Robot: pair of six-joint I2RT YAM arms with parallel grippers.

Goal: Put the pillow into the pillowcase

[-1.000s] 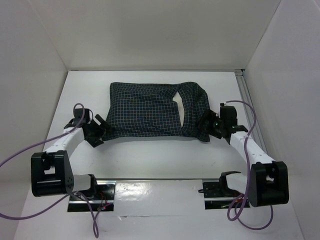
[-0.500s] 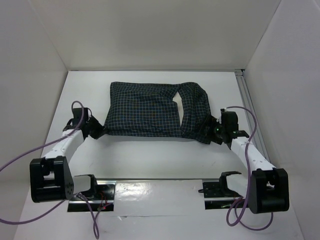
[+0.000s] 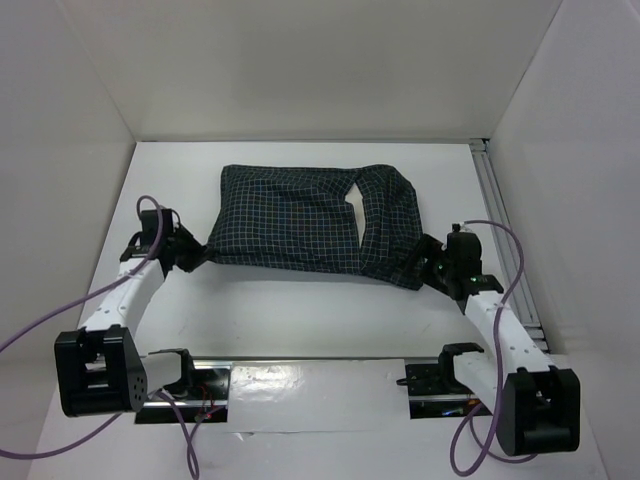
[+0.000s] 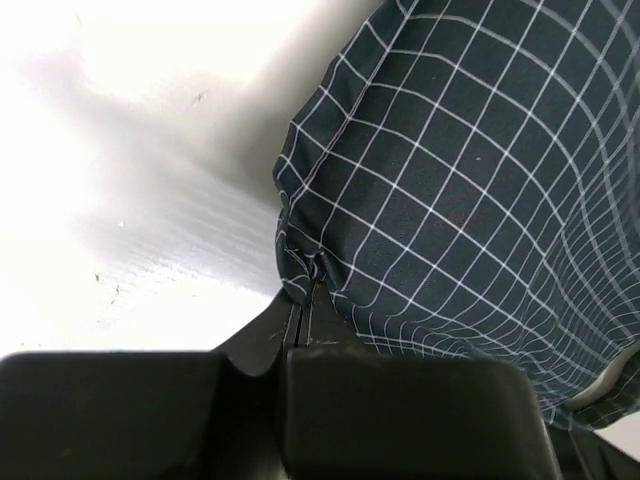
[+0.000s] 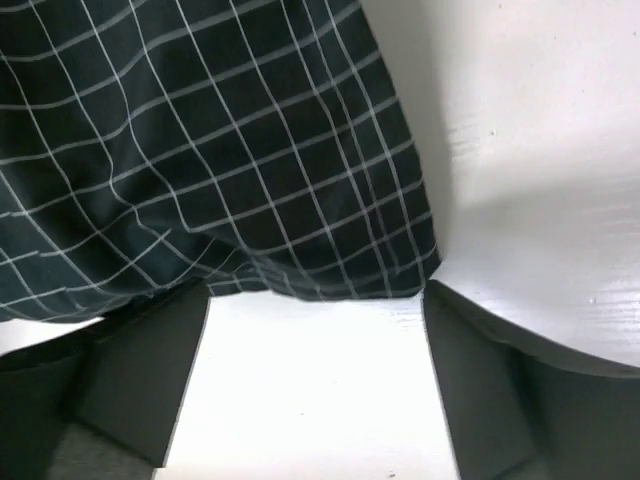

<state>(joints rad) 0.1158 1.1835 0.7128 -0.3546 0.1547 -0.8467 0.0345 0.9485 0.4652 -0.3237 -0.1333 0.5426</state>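
My left gripper needs to lift the pinched corner up and outward, then release it while still well above the table, as cream pillow still shows through the gap.
The pillowcase (image 3: 290,220), dark with a fine white grid, lies plump at the middle of the table with the pillow inside. Only a small cream patch of the pillow (image 3: 352,197) shows through a gap in the cloth. My left gripper (image 3: 198,256) is shut on the pillowcase's near left corner; in the left wrist view its jaws (image 4: 300,300) meet on a pinch of the checked cloth (image 4: 470,180). My right gripper (image 3: 425,268) is open at the near right corner. In the right wrist view its fingers (image 5: 150,370) straddle the cloth's edge (image 5: 330,285) without touching it.
White walls close in the table on the left, back and right. A metal rail (image 3: 505,230) runs along the right edge. Purple cables (image 3: 40,325) loop from both arms. A shiny base plate (image 3: 320,385) lies at the near edge.
My left gripper went from open to shut on the pillowcase's left corner. The right gripper moved in around the right corner and its jaws narrowed slightly.
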